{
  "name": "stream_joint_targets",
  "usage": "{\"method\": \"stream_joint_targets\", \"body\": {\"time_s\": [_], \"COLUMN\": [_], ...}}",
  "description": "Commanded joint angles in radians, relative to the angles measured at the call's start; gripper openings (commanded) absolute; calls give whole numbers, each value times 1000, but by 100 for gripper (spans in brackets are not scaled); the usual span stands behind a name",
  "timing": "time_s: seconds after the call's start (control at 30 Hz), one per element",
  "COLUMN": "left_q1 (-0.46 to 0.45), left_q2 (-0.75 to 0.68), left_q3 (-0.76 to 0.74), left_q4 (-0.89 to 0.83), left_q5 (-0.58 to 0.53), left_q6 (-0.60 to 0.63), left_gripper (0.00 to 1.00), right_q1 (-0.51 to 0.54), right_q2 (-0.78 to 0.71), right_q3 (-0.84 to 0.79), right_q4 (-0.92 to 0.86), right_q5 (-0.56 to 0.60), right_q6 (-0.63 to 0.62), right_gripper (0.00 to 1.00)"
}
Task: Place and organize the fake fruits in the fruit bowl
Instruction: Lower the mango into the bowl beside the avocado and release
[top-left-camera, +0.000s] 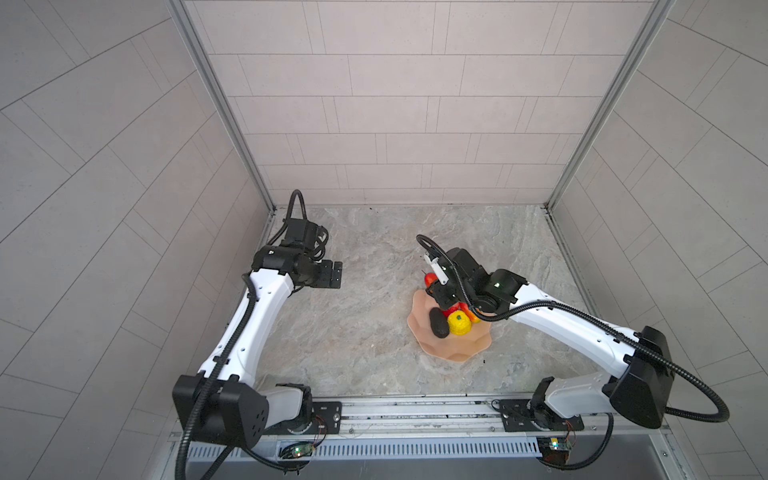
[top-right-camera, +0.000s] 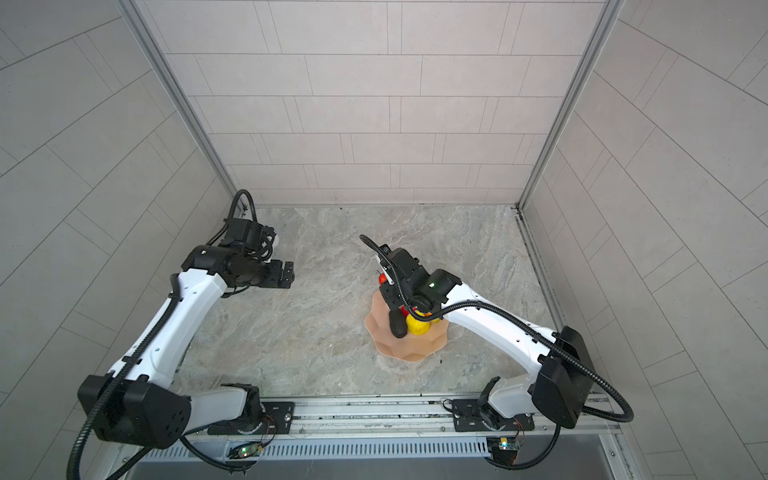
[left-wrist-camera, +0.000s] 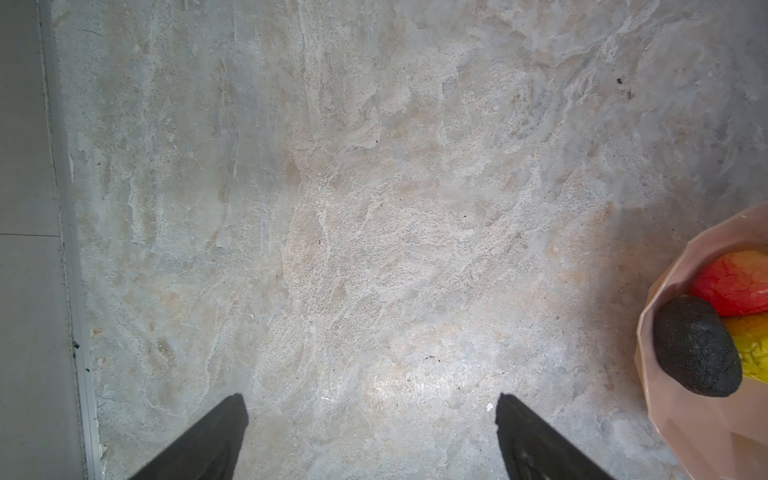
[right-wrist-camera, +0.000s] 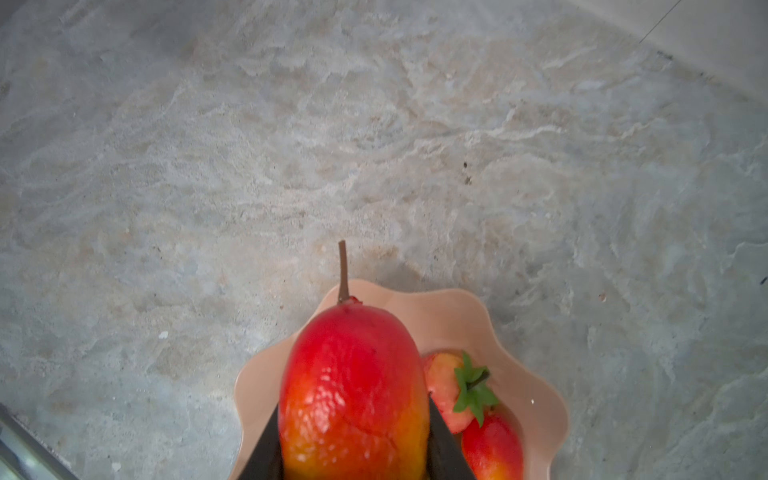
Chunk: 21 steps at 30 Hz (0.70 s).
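The bowl's side (top-left-camera: 423, 331) is bare below and back, beside the avocado-like oval, so my right gripper will move back and down next and then let go of the second mango.
The peach-pink fruit bowl (top-left-camera: 455, 347) (top-right-camera: 409, 351) sits right of the table's middle in both top views. In it lie a dark avocado-like oval (top-left-camera: 439, 323) (left-wrist-camera: 694, 349), a bumpy yellow fruit (top-left-camera: 458, 324), a strawberry (right-wrist-camera: 446, 390) and a red-orange mango (right-wrist-camera: 492, 449). My right gripper (right-wrist-camera: 353, 405) is shut on a second mango (right-wrist-camera: 353, 395) (top-left-camera: 431, 279), held stem outward above the bowl's far rim (right-wrist-camera: 536, 399). My left gripper (left-wrist-camera: 370, 401) (top-left-camera: 332, 274) hovers open and empty over bare table at the left.
The marbled tabletop (top-left-camera: 353, 324) is enclosed by tiled walls on three sides. A metal rail (top-left-camera: 415, 411) with both arm bases runs along the front edge. The right arm's black cable (top-left-camera: 519, 309) arches over the bowl.
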<state>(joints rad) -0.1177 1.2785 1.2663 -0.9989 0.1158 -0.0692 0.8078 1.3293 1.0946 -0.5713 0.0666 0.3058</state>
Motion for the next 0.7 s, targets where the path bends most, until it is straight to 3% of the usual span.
{"method": "stream_joint_targets", "body": {"time_s": [0.0, 0.2, 0.67], "left_q1": [7, 6, 6], "left_q2": [-17, -20, -25], "left_q3": [-6, -8, -9], "left_q4": [-3, -3, -1], "left_q5": [-2, -3, 6], "left_q6": [15, 15, 14], "left_gripper": [100, 100, 100], "right_q1": [44, 107, 181], "right_q2": [-39, 22, 206], "right_q3": [-71, -159, -144], "right_q4": [32, 125, 201], "right_q5": [63, 78, 82], "right_q6": [128, 230, 304], "right_gripper": [0, 0, 0]}}
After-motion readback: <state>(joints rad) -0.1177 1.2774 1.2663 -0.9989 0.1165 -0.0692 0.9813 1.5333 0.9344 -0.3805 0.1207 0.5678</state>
